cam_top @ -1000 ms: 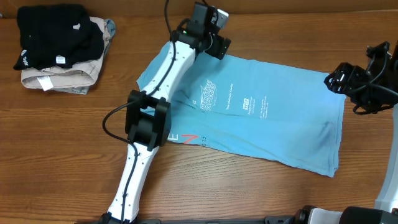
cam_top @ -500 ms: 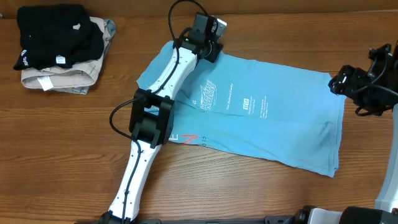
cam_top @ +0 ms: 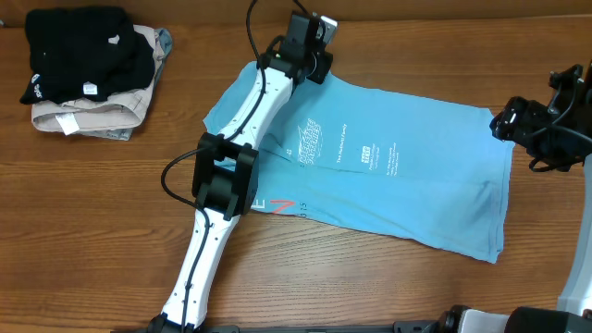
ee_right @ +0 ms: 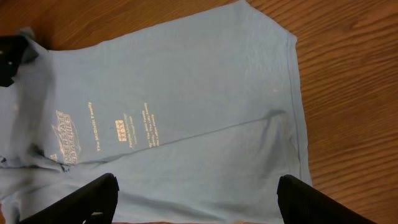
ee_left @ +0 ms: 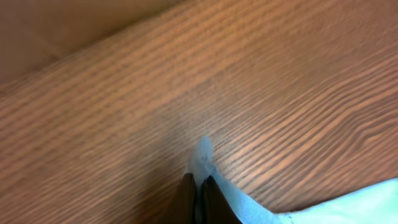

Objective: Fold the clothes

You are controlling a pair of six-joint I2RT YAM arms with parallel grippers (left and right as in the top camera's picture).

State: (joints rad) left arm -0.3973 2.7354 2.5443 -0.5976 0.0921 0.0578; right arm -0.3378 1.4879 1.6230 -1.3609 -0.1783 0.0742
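Note:
The small tip sticks out over bare wood, so my left gripper will next draw back onto the shirt [cam_top: 298,113] and release it beside the white print.
The clothes, a light sky-blue T-shirt [cam_top: 398,180] with white print and a red mark, lie spread flat across the wooden table. My left gripper [cam_top: 317,70] sits at the shirt's far left corner. In the left wrist view its dark fingers [ee_left: 189,193] are shut on a small tip of blue fabric [ee_left: 202,155], which pokes out just above the table. My right gripper [cam_top: 501,120] hovers by the shirt's far right corner. In the right wrist view it [ee_right: 199,196] stands open above the shirt [ee_right: 186,93], with nothing between its wide-set fingers [ee_right: 93,199].
At the far left back, a black folded garment [cam_top: 83,51] lies on a beige folded one [cam_top: 92,116]. The left arm [cam_top: 222,185] stretches from the near edge over the shirt's left side. Bare wood table [cam_top: 102,231] surrounds the shirt.
My left gripper went from open to shut, pinching the shirt's far left corner, and shifted slightly left. The right arm has hardly moved.

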